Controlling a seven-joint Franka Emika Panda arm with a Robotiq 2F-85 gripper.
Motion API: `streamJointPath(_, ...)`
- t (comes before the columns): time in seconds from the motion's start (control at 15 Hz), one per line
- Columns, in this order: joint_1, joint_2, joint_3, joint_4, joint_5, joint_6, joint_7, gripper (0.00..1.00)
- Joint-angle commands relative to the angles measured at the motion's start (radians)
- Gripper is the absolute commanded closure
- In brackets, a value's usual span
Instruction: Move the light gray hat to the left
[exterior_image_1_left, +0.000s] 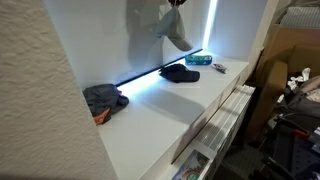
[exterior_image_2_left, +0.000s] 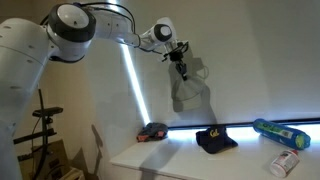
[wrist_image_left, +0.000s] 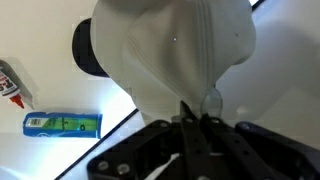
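My gripper should next move down and toward the gray-blue hat, over the bare counter between it and the dark navy cap, because that part of the counter is clear.
The light gray hat (exterior_image_2_left: 188, 90) hangs in the air from my gripper (exterior_image_2_left: 181, 62), well above the white counter (exterior_image_2_left: 230, 163). It shows in both exterior views, near the top (exterior_image_1_left: 168, 28). In the wrist view the hat (wrist_image_left: 175, 50) fills the upper frame, and my gripper (wrist_image_left: 195, 120) is shut on a fold of its fabric. A dark navy cap (exterior_image_2_left: 215, 139) lies on the counter below the hanging hat, also in an exterior view (exterior_image_1_left: 181, 73) and behind the hat in the wrist view (wrist_image_left: 88, 48).
A gray-blue hat with orange (exterior_image_1_left: 104, 99) lies at one end of the counter (exterior_image_2_left: 152, 132). A blue-green package (exterior_image_2_left: 283, 132) (wrist_image_left: 62, 124) and a small bottle (exterior_image_2_left: 285, 163) lie at the other end. A lit strip (exterior_image_1_left: 160, 70) runs along the back wall. Boxes and clutter (exterior_image_1_left: 290, 90) stand beside the counter.
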Motion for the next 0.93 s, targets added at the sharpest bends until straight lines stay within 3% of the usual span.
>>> streamJointPath(0.0,0.144,-0.05,0.001,-0.151,-0.162,-0.001,0.044,0.99)
streamJointPath(0.2,0.257,-0.034,0.033,-0.217,-0.311,-0.03,0.107,0.99)
streamJointPath(0.4,0.318,-0.006,0.063,-0.249,-0.422,-0.094,0.104,0.99)
streamJointPath(0.53,0.319,0.019,0.086,-0.237,-0.431,-0.137,0.068,0.99)
streamJointPath(0.87,0.26,0.018,0.118,-0.249,-0.319,-0.024,0.066,0.99)
